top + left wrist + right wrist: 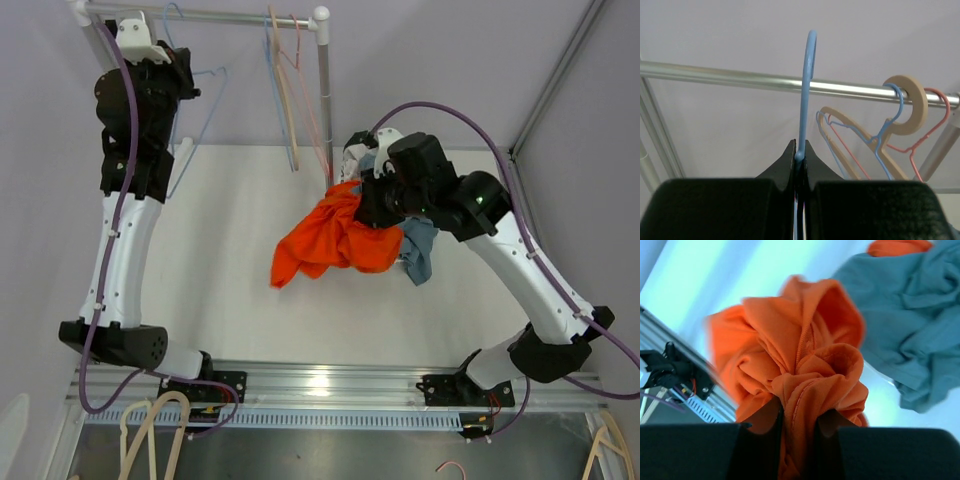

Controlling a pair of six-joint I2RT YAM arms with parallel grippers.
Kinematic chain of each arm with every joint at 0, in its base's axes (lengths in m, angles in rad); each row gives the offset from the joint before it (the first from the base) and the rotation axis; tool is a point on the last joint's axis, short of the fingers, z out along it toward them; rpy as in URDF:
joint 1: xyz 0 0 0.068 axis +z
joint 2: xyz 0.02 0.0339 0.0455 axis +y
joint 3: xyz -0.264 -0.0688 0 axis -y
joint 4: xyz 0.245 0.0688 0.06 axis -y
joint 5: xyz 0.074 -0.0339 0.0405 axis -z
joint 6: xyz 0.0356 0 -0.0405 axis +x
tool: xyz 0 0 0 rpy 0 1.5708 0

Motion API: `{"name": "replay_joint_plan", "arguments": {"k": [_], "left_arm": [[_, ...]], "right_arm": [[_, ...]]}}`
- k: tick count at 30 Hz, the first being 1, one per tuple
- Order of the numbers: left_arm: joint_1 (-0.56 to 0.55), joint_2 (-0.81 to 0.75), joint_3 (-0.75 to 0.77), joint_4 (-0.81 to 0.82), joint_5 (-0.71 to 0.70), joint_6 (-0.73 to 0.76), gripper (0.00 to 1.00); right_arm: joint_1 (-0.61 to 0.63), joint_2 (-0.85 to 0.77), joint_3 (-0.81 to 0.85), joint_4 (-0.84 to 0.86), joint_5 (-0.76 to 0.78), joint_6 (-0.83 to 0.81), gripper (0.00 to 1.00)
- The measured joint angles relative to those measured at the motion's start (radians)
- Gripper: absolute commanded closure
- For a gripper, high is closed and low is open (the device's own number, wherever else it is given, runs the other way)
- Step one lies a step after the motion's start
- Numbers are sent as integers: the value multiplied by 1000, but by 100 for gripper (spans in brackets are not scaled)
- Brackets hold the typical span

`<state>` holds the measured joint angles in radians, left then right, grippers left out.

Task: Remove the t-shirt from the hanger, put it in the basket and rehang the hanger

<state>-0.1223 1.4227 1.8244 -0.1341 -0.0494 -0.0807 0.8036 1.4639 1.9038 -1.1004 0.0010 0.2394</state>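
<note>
Free bar (243, 18) is outward of my left gripper and to its right in the top view. I need to move there, hook the bare hanger over and let go of the hanger's neck.
My right gripper (368, 205) is shut on a bunched fold of the orange t-shirt (325, 240) and holds it above the white table. In the right wrist view the orange cloth (805, 365) fills the gap between my jaws at the gripper (799, 415). No hanger shows inside the t-shirt. My left gripper (183, 62) is raised at the back left and is shut on the neck of a bare light-blue hanger (212, 100). In the left wrist view the hanger's hook (809, 75) rises from the left gripper (800, 150) across the metal rail (740, 80).
A teal-grey shirt (420, 245) lies beside the orange one and also shows in the right wrist view (905, 315). A beige hanger (288, 100) and a pink one (318, 125) hang on the rail (230, 15) by its post (323, 90). Spare hangers (150, 430) lie below the table's front edge.
</note>
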Motion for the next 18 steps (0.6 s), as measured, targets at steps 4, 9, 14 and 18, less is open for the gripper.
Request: {"name": "replay_joint_plan", "arguments": {"k": [4, 9, 14, 18], "left_arm": [[0, 55, 62, 12, 1, -9, 99], [0, 159, 205, 14, 3, -8, 99], [0, 251, 293, 19, 10, -8, 99], [0, 312, 325, 20, 16, -8, 99]], "right_arm": [[-40, 26, 109, -83, 23, -6, 100], [-84, 106, 333, -104, 72, -24, 100], [-228, 170, 332, -35, 69, -38, 100], [-335, 300, 294, 34, 65, -32, 100]]}}
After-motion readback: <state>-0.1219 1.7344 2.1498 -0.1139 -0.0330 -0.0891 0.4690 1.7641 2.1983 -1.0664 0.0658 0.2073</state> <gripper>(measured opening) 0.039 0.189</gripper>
